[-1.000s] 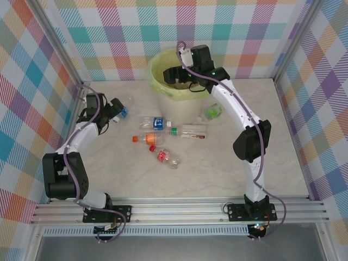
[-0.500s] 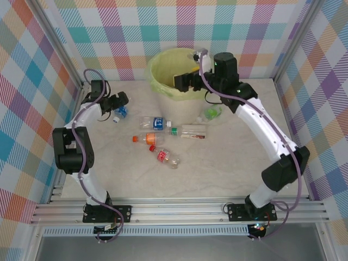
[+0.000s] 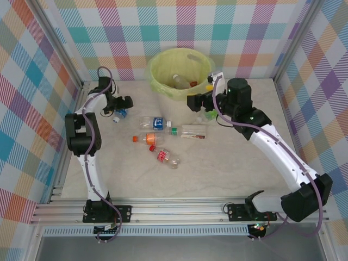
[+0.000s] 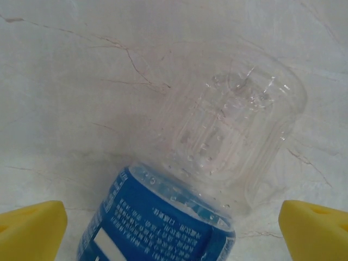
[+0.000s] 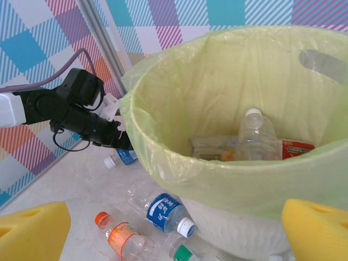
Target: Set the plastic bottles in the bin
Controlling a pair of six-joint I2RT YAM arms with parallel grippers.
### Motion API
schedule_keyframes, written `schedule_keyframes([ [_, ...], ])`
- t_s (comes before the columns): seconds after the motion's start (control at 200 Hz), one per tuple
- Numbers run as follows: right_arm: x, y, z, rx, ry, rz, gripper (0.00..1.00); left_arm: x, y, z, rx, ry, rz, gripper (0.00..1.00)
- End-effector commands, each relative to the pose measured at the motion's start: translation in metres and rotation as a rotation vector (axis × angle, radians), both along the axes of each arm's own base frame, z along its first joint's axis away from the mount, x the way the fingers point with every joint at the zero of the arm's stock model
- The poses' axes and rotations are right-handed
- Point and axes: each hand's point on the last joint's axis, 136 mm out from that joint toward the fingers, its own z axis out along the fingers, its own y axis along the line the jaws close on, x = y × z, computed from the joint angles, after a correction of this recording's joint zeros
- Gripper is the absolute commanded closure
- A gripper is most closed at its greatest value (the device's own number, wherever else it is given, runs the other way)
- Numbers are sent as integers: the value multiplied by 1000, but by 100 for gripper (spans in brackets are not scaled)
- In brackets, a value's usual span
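I will first move my left gripper down toward the bin, so that it can close around the blue-labelled bottle (image 4: pixel 190 179) at its label.
The bin (image 3: pixel 163 73) stands at the back centre, a cream tub lined with a yellow-green bag, with bottles inside (image 3: pixel 178 81). On the table lie several plastic bottles: two blue-labelled (image 3: pixel 120 113) (image 3: pixel 155 123), a green-capped one (image 3: pixel 190 131), an orange one (image 3: pixel 145 139), a red one (image 3: pixel 167 157) and a crushed green one (image 3: pixel 212 113). My left gripper (image 3: pixel 124 102) is open, its yellow pads (image 4: pixel 30 228) either side of a blue-labelled bottle (image 4: pixel 190 179). My right gripper (image 3: pixel 194 101) is open and empty, just in front of the bin (image 5: pixel 228 179), which holds a clear bottle (image 5: pixel 255 136).
Metal frame posts and checked walls close in the table (image 3: pixel 217 168) on three sides. The left arm's black wrist (image 5: pixel 81 117) shows beside the bin. The blue-labelled (image 5: pixel 163 209) and orange (image 5: pixel 122 236) bottles lie close under the bin's front.
My right gripper has opened fully and drawn back from over the bin to its front right. The left arm has swung toward the back, over the blue-labelled bottle.
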Motion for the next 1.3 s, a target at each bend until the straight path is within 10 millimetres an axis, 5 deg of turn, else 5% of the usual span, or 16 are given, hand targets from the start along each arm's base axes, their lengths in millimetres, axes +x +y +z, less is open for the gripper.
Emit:
schedule_keyframes([
  [0.0,-6,-8,7,15,-17,-39,0,2,-12,-5,-2,26,-72,0],
  [0.23,-16,-26,5,14,-14,-104,0,7,-16,-28,236,117,-148,10],
  [0.635,-21,-40,-16,5,33,-165,0,11,-25,-24,223,104,-159,40],
  [0.91,-18,-34,-19,34,40,-155,0,10,-37,5,146,17,-141,49],
  [1.295,-12,-29,-23,34,41,-143,0,-10,-41,78,103,-196,-14,60],
])
